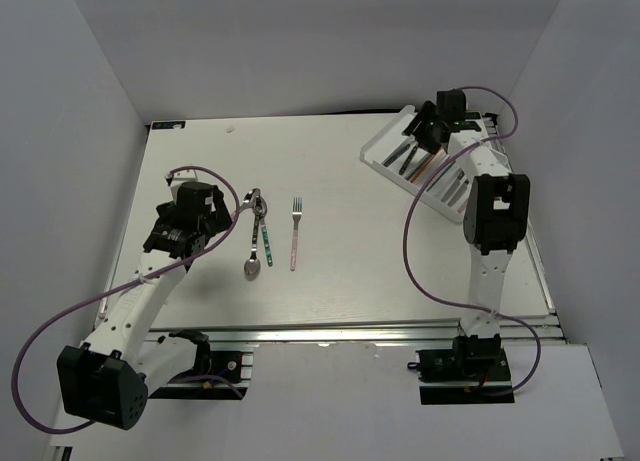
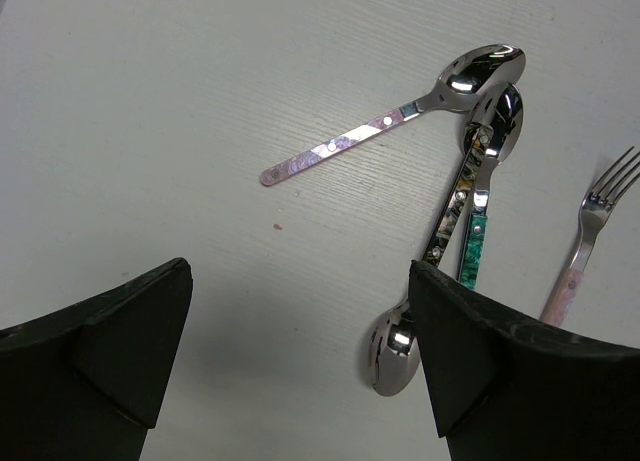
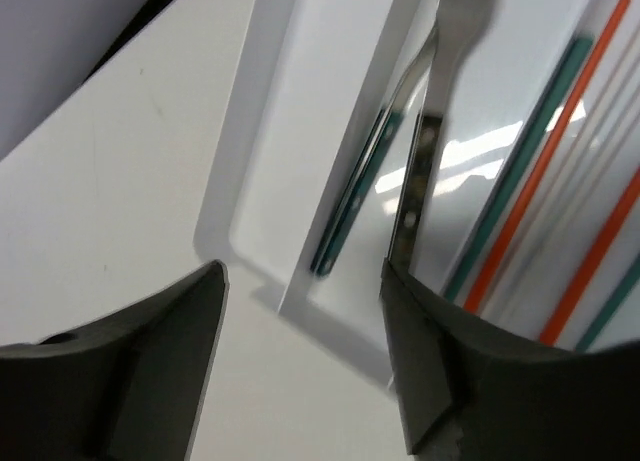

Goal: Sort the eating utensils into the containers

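I will move my left gripper past the overlapping spoons, turn it in line with the fork (image 1: 296, 233) and lower it onto the fork's pink handle, which is clear of the spoons.
On the table lie three spoons (image 1: 258, 231) and a pink-handled fork (image 1: 296, 233). In the left wrist view I see a pink-handled spoon (image 2: 390, 121), a teal-handled spoon (image 2: 478, 216), a dark-handled spoon (image 2: 395, 353) and the fork (image 2: 588, 233). My left gripper (image 1: 218, 213) (image 2: 300, 366) is open and empty, just left of the spoons. The white tray (image 1: 385, 146) at the back right holds utensils. My right gripper (image 1: 425, 131) (image 3: 305, 366) is open and empty over the tray's corner (image 3: 300, 281), above a teal-handled utensil (image 3: 360, 196), a fork (image 3: 432, 111) and orange and teal chopsticks (image 3: 545, 181).
White walls enclose the table on the left, back and right. The right arm's purple cable (image 1: 412, 231) loops over the table beside the tray. The tray sits at an angle near the right edge.
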You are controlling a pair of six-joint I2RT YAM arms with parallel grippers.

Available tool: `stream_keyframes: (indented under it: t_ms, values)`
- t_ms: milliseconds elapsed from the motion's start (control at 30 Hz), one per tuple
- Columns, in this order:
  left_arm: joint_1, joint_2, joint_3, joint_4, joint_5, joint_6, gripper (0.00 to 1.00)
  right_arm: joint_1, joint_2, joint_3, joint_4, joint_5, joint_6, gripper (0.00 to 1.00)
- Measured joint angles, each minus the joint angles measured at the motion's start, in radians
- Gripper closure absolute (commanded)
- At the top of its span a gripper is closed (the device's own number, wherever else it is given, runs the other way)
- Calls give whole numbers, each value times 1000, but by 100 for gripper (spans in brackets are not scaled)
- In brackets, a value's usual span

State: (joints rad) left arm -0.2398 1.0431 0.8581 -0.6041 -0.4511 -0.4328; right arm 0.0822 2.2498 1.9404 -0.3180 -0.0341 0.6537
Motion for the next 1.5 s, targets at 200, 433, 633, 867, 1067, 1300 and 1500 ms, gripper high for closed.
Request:
stream_keyframes:
  t_ms: [200, 433, 633, 867, 1067, 1300, 1500]
  values:
    - [0, 42, -2, 12, 65, -13, 2, 166, -322, -326, 26, 82, -97, 11]
    - [-209, 211, -8, 49, 131, -106, 2, 323, -664, -747, 89, 45, -166, 11]
    - [-393, 436, 96, 84, 117, -155, 11, 286, -774, -979, 71, 2, -190, 11]
    - [-483, 703, 197, 98, 76, -172, 39, 291, -999, -1122, 30, -17, -227, 11]
    - [-499, 781, 254, 113, 63, -185, 54, 291, -1055, -1154, 27, -39, -251, 11]
    - [-499, 782, 245, 137, 61, -208, 77, 291, -1089, -1163, 24, -92, -264, 11]
    - [-499, 766, 213, 188, 72, -216, 100, 291, -1098, -1188, 85, -210, -249, 11]
